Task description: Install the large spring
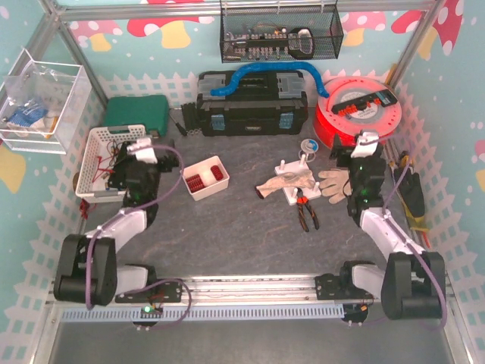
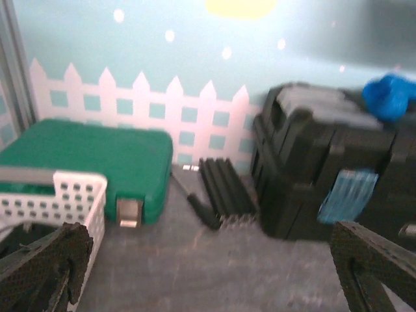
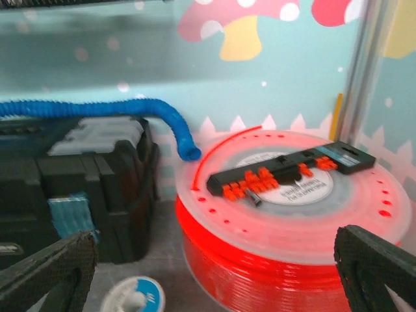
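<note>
My right gripper lowers to its left in the top view next, fingers tilting down, because the glove covering the white fixture (image 1: 292, 180) lies below it that way.
A white fixture (image 1: 292, 180) with upright posts stands mid-table. A small white box (image 1: 206, 177) to its left holds red parts; I cannot tell whether they are springs. No large spring can be made out. My left gripper (image 1: 138, 149) is raised beside the white basket, open and empty; its fingers (image 2: 40, 266) stand wide apart in the left wrist view. My right gripper (image 1: 364, 142) is raised in front of the red spool, open and empty, fingers (image 3: 376, 263) wide apart.
White basket (image 1: 97, 144), green case (image 2: 91, 162), black toolbox (image 1: 250, 102) with a blue hose (image 3: 97, 109), red tubing spool (image 3: 286, 214) with a black strip on it. Gloves (image 1: 333, 182), pliers (image 1: 307, 214) and a small spool of wire (image 3: 133, 296) lie near the fixture.
</note>
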### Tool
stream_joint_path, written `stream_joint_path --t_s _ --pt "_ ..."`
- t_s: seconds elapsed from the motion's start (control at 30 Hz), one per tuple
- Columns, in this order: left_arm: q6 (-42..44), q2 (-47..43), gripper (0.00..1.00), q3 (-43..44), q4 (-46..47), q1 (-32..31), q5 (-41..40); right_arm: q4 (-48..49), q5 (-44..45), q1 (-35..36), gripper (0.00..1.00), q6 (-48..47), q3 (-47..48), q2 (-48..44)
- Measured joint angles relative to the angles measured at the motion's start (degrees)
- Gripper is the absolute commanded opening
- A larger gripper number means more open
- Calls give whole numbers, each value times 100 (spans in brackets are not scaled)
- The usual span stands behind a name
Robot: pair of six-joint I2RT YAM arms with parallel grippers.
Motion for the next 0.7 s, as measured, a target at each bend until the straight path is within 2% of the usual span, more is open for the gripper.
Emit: stream_joint_path --t_s 0.17,0.27,0.37,0.57,0.7 --pt "-824 -791 99 1272 -1928 -13 -57 -1947 -66 7 99 772 1093 -315" --pt "-1659 -1355 99 1545 -2817 2 -170 -2844 0 -48 99 1370 1250 -522" --pt "-2133 -1812 99 1561 -3390 66 160 -3486 -284 -96 99 1615 1250 -693" --pt "-2684 -2479 99 1139 -3731 79 1113 -4013 -1268 -92 99 1956 1226 -938" --pt "-2879 -2520 99 861 -3696 -20 1762 -4170 -1788 28 99 2024 1222 -855"
